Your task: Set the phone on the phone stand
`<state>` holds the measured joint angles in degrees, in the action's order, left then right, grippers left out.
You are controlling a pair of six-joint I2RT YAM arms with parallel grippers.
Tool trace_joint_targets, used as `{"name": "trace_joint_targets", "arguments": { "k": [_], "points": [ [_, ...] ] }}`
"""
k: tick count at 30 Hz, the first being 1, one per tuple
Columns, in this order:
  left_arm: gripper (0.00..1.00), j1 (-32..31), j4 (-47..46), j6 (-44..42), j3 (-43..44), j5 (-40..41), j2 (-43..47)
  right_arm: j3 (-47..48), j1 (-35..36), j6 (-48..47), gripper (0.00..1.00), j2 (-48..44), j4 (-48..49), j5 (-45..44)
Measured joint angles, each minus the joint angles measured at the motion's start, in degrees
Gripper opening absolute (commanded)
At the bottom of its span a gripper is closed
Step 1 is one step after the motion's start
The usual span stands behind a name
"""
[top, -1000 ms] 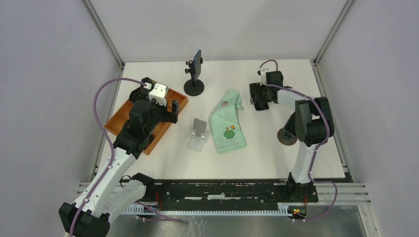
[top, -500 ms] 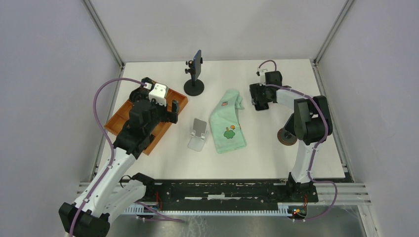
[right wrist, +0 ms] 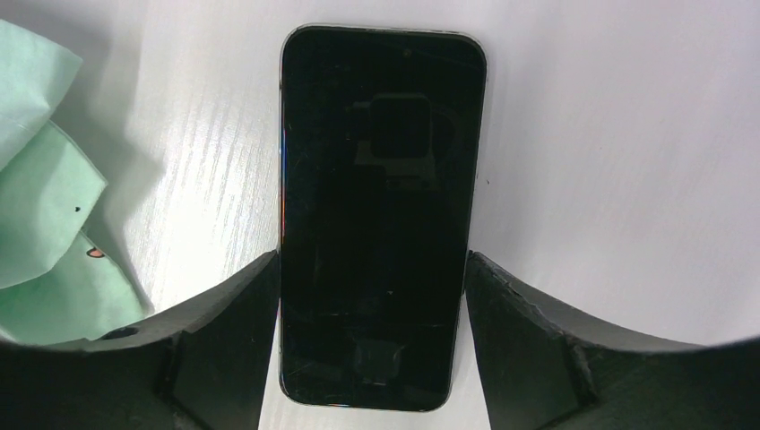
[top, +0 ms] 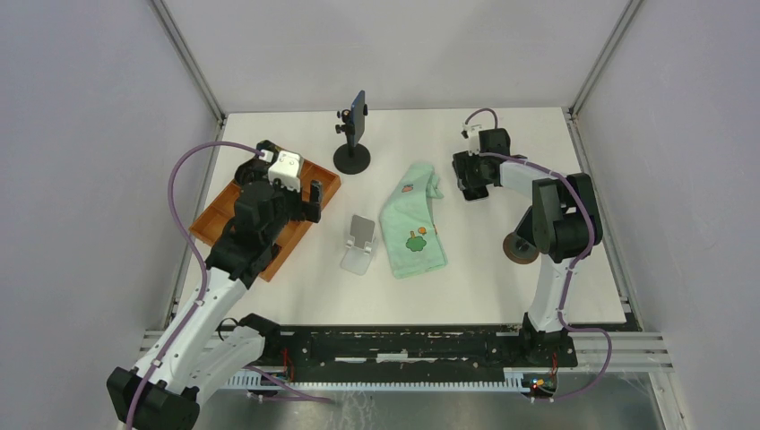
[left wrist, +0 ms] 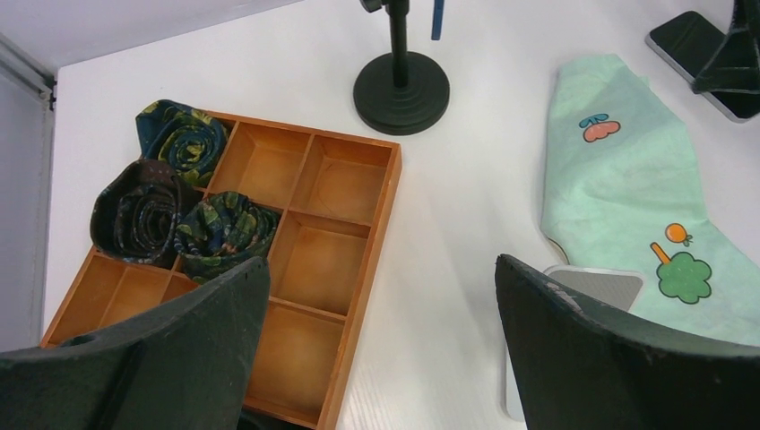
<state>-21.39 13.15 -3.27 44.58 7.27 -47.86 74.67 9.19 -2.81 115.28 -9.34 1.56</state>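
Observation:
I will move my left gripper to the right in the top view, across the green cloth to the phone's near end [top: 476, 193] [left wrist: 740, 109], which my right gripper leaves bare.
The black phone [right wrist: 372, 206] lies flat, screen up, on the white table at the back right, next to the green cloth. My right gripper [right wrist: 372, 269] [top: 470, 176] is down over it, with its fingers against the phone's two long edges. The phone also shows in the left wrist view [left wrist: 686, 40]. The small silver phone stand [top: 361, 244] stands empty at the table's middle, left of the cloth; it is partly behind my finger in the left wrist view [left wrist: 587, 279]. My left gripper [left wrist: 381, 345] [top: 305, 199] is open and empty, above the right edge of the wooden tray.
A green cloth [top: 412, 222] lies between the stand and the phone. A wooden compartment tray [top: 314, 184] at the left holds rolled ties [left wrist: 170, 202]. A black pole stand with a blue clamp [top: 353, 134] stands at the back. A brown disc [top: 517, 249] lies by the right arm.
The right wrist has shifted slightly over the phone. The left arm has barely moved.

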Motion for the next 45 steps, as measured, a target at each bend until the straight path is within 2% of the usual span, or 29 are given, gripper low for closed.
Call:
{"name": "trace_joint_targets", "arguments": {
  "k": [3,8,14,20,26,29,33,37,45],
  "points": [
    [1.00,0.15,-0.13,0.02,-0.31,1.18,-0.22,0.00,0.00,-0.52,0.52,0.00,0.07,0.22],
    [0.98,0.22,-0.09,0.02,-0.74,1.03,-1.29,-1.40,-0.22,-1.03,0.46,-0.83,1.11,1.18],
    [0.97,0.22,-0.52,1.99,-0.81,-3.21,-1.14,-4.90,-1.14,-0.44,0.39,-3.93,0.44,3.85],
    [0.94,0.31,-2.62,13.64,-0.72,-13.03,-0.42,-7.67,-2.80,2.80,0.37,-7.65,-0.02,9.73],
    [0.92,-0.74,-8.31,29.57,-0.94,-20.39,-0.20,-9.07,-3.61,7.39,0.36,-10.47,0.61,16.87],
    [0.92,-4.96,-12.35,35.56,-2.19,-20.02,0.17,-10.01,-3.69,9.66,0.36,-11.72,1.57,20.44],
    [0.93,-16.26,-16.11,39.82,-2.91,-15.06,-1.05,-11.80,-3.69,13.05,0.36,-13.94,2.97,25.09],
    [0.93,-25.00,-21.14,42.12,-2.89,-9.18,-6.54,-14.84,-3.69,17.31,0.36,-16.92,6.21,30.14],
    [0.92,-31.17,-28.41,44.85,-2.67,-2.54,-21.53,-20.94,-3.69,25.05,0.36,-23.89,13.14,39.43]
  ]
}}
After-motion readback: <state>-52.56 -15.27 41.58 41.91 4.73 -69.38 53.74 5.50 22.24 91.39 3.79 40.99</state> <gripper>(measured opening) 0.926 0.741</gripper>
